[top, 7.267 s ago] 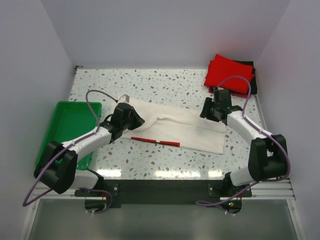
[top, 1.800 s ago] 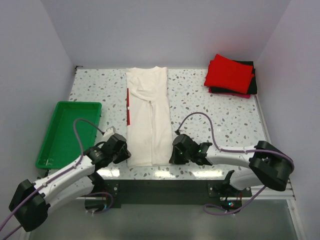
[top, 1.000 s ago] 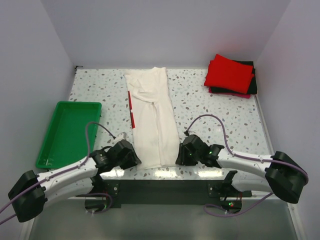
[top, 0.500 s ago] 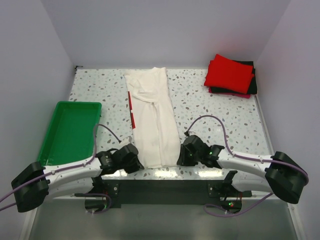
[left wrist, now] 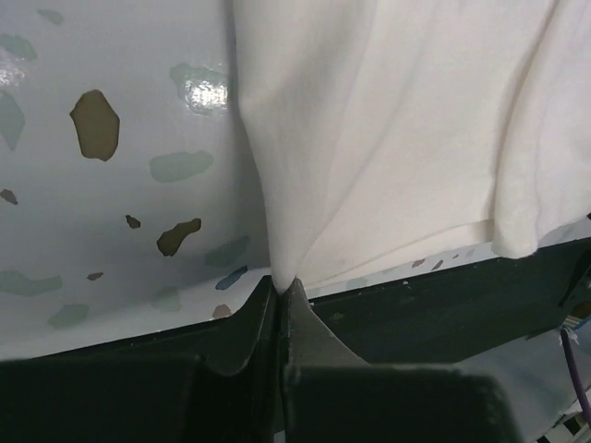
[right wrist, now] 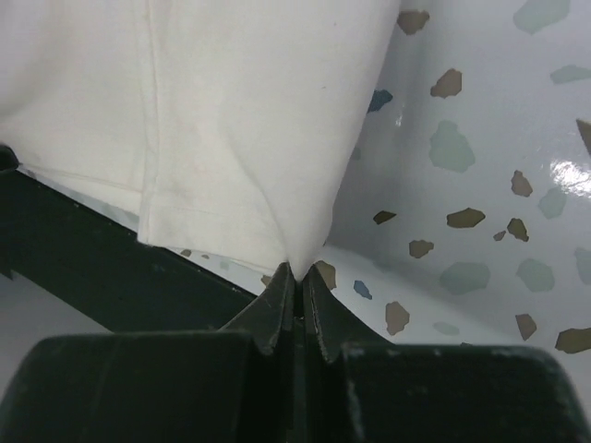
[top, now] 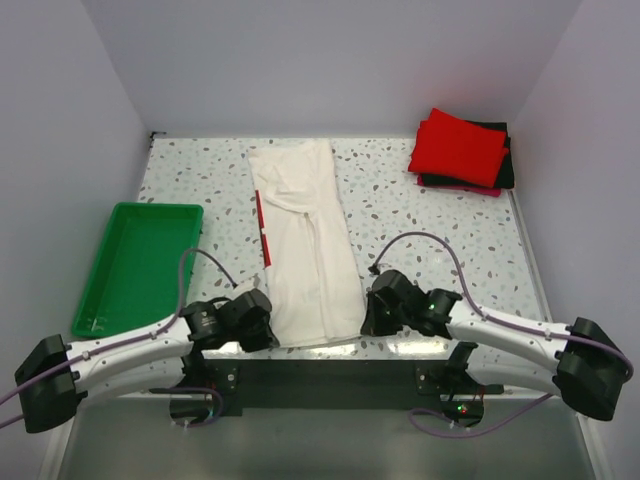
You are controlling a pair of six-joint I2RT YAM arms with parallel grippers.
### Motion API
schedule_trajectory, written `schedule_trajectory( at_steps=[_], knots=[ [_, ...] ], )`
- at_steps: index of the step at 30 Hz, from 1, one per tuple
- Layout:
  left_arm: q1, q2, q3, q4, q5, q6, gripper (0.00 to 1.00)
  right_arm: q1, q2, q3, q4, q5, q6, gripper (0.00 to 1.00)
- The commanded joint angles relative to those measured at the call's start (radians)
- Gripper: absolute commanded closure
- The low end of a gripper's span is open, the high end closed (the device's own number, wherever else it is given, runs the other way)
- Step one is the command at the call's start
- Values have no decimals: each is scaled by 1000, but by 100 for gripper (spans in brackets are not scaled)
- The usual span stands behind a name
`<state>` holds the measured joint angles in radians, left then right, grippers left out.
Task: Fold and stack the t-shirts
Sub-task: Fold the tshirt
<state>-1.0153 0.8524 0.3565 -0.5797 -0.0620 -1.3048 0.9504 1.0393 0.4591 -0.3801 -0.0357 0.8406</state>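
Observation:
I need to carry the t-shirt's near corner in my left gripper up and outward over the t-shirt only part of the way to its far end [top: 268,168] next, because the t-shirt still stretches to the back of the table.
A cream-white t-shirt [top: 306,240], folded into a long strip, runs from the back of the table to its near edge, a thin red stripe [top: 262,228] showing along its left side. My left gripper [top: 262,332] is shut on the shirt's near left corner [left wrist: 277,268]. My right gripper [top: 368,322] is shut on the near right corner [right wrist: 295,258]. Both pinch cloth at the table's front edge. Folded red [top: 458,146] and black [top: 506,165] t-shirts lie stacked at the back right.
A green plastic tray [top: 128,268] stands on the left of the speckled table [top: 440,240]. A dark rail [top: 330,372] runs below the table's near edge. White walls close in the back and sides.
Both grippers have closed on the shirt's near corners. The left arm moved toward the front edge to reach its corner. The shirt's near end has shifted slightly toward me.

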Motion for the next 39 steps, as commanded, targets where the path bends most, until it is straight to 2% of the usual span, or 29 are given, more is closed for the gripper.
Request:
schedule_trajectory(
  at_steps=[1,4,8,10,15,17,21,28,39],
  knots=[
    [3,-1,93,-72,-82,70,100,4,5,148,-117,71,-73,100],
    [58,42,171,-74,-128,149,100,2,95,269,-157,137,-127,100],
    [229,102,266,1,-119,284,100,-15,250,433,-183,210,-182,99],
    [279,154,300,61,-122,355,100,-42,304,517,-169,238,-207,99],
    [414,324,420,156,-127,430,100,-122,510,688,-137,252,-253,100],
    [480,391,450,191,-85,444,100,-162,559,766,-123,252,-262,100],
    [538,508,521,282,-79,460,100,-223,717,889,-97,244,-281,100],
    [603,723,696,305,-78,444,100,-323,889,1090,-66,194,-307,100],
    [682,836,794,293,-88,426,100,-401,1027,1228,-57,100,-325,100]
  ],
)
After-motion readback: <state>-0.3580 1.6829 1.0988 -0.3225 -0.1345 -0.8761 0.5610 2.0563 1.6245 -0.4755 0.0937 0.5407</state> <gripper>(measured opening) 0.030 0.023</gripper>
